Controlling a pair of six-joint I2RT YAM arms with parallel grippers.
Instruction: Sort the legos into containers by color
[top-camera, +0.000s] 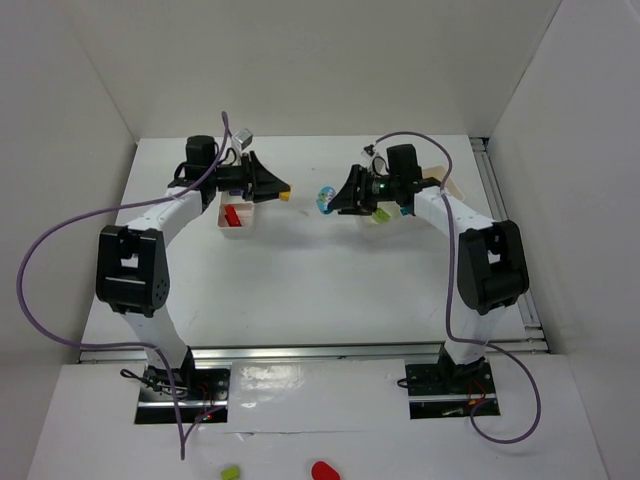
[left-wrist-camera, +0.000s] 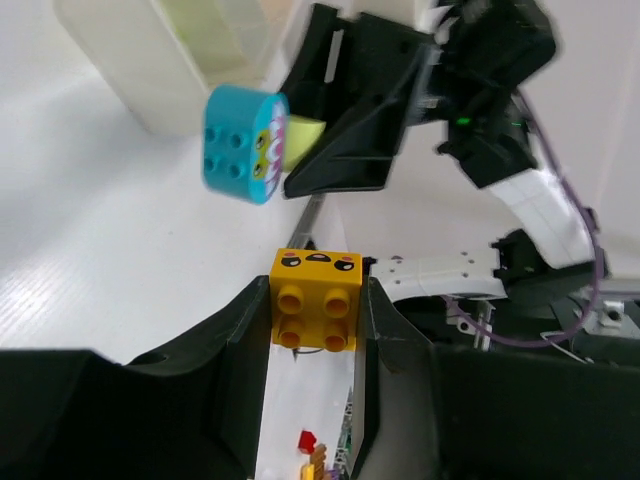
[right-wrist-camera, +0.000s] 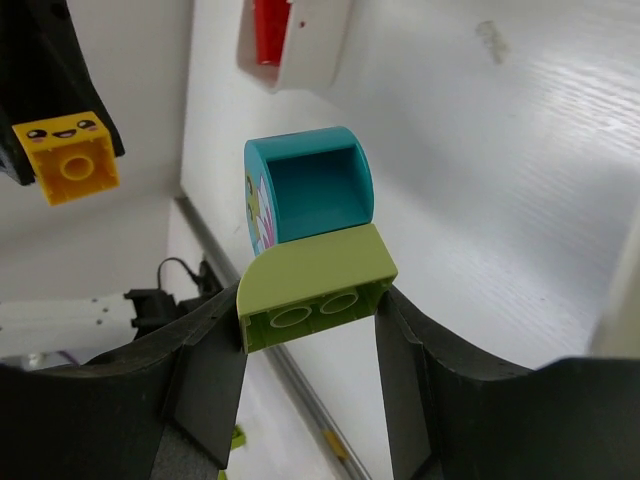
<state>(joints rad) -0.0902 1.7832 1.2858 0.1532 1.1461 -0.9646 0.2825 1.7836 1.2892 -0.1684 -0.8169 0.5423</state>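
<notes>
My right gripper swings over the tray's lime section next and tips down to release, as that section lies below it, to its right in the top view.
My left gripper (top-camera: 281, 190) is shut on a yellow brick with a smiley face (left-wrist-camera: 313, 300), held above the table. My right gripper (top-camera: 337, 200) is shut on a lime green brick (right-wrist-camera: 315, 285) stacked with a cyan rounded brick (right-wrist-camera: 310, 190). The two grippers face each other at mid-table, a small gap apart. The yellow brick also shows in the right wrist view (right-wrist-camera: 70, 155), and the cyan brick in the left wrist view (left-wrist-camera: 240, 143). The left white tray (top-camera: 245, 228) holds a red brick (top-camera: 232, 215). The right tray (top-camera: 448, 186) is mostly hidden under my right arm.
White walls close the table on three sides. A rail runs along the table's right edge (top-camera: 505, 235). A loose lime brick (top-camera: 231, 471) and a red brick (top-camera: 324, 470) lie on the front ledge below the arm bases. Purple cables loop beside both arms.
</notes>
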